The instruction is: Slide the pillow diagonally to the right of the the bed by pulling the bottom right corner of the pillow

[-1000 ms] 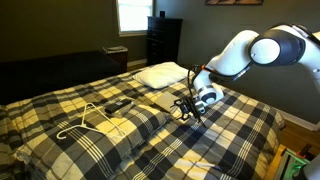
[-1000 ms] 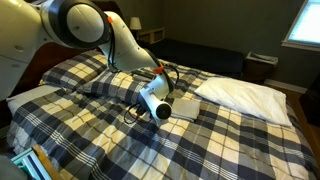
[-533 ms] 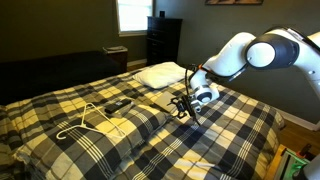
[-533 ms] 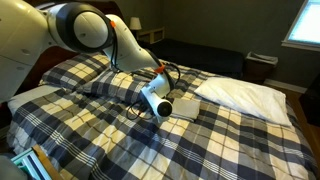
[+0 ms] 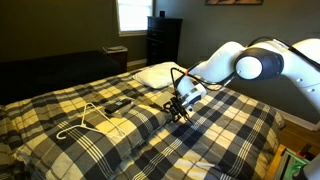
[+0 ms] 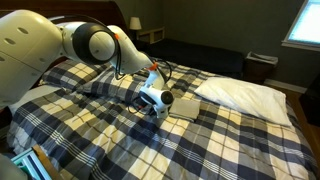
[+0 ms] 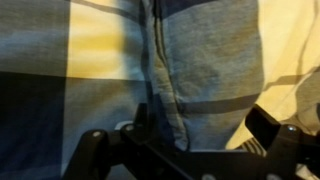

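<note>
The seamed corner of the plaid pillow lies between my gripper's open fingers in the wrist view, so my gripper will move outward and down onto it next.
The plaid pillow lies on the bed, its cover matching the comforter. It also shows in an exterior view. My gripper points down at the pillow's near right corner and shows in both exterior views. In the wrist view the seamed plaid corner of the pillow lies between the two fingers. The gripper stands open, with one dark finger to the right of the corner and the other to its left. The jaws are wide apart and do not pinch the fabric.
A plain white pillow lies at the foot of the bed, behind the plaid one, and shows in both exterior views. A white wire hanger lies on the plaid pillow. A dark dresser stands by the window.
The arm has swung lower and toward the pillow. The gripper has moved from beside the pillow down onto its corner.
</note>
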